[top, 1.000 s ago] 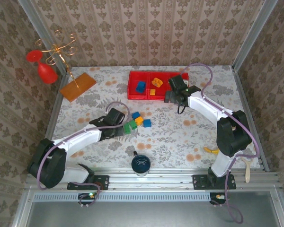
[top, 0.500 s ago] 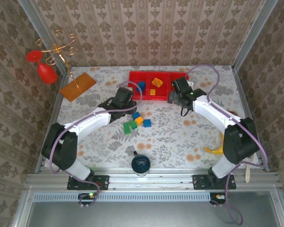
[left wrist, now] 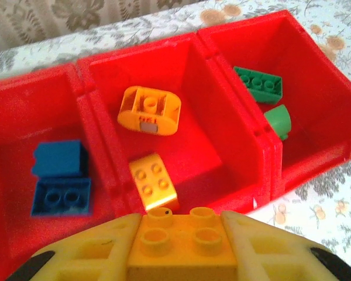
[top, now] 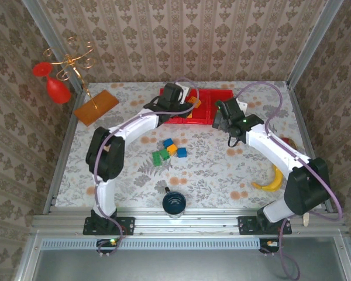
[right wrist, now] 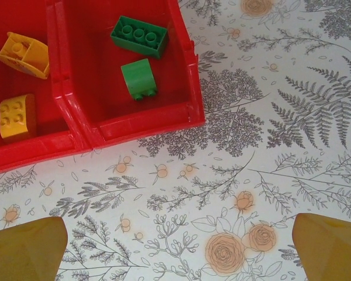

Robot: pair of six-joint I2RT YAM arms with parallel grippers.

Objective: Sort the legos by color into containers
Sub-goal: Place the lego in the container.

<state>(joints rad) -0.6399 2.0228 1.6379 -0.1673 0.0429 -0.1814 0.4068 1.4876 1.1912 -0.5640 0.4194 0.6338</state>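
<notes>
Next, my left gripper will carry the orange brick outward and down and release it on the bare bottom of the red tray's middle section, beside same-colored pieces.
My left gripper point(top: 174, 95) hangs over the red tray point(top: 187, 120), shut on an orange brick point(left wrist: 178, 243) held studs up just short of the middle compartment's front wall point(left wrist: 222, 202). That compartment holds a rounded orange piece point(left wrist: 149, 110) and an orange brick point(left wrist: 153, 181). Two blue bricks point(left wrist: 59, 178) lie in the left compartment, two green ones point(left wrist: 257, 84) in the right. My right gripper point(top: 221, 120) stands open over bare cloth in front of the tray's right end point(right wrist: 134, 126), fingers point(right wrist: 23, 249) wide apart. Loose blue, orange and green bricks point(top: 168, 150) cluster mid-table.
A banana point(top: 269, 181) lies at the right near my right arm. A dark blue cup point(top: 174, 203) stands at the near edge in the middle. The flat orange board point(top: 96, 106) and a red-and-gold stand point(top: 58, 73) are at the back left.
My left arm has swung from the loose bricks mid-table up to the tray, carrying the orange brick. My right gripper has drifted slightly up and right, away from the tray.
</notes>
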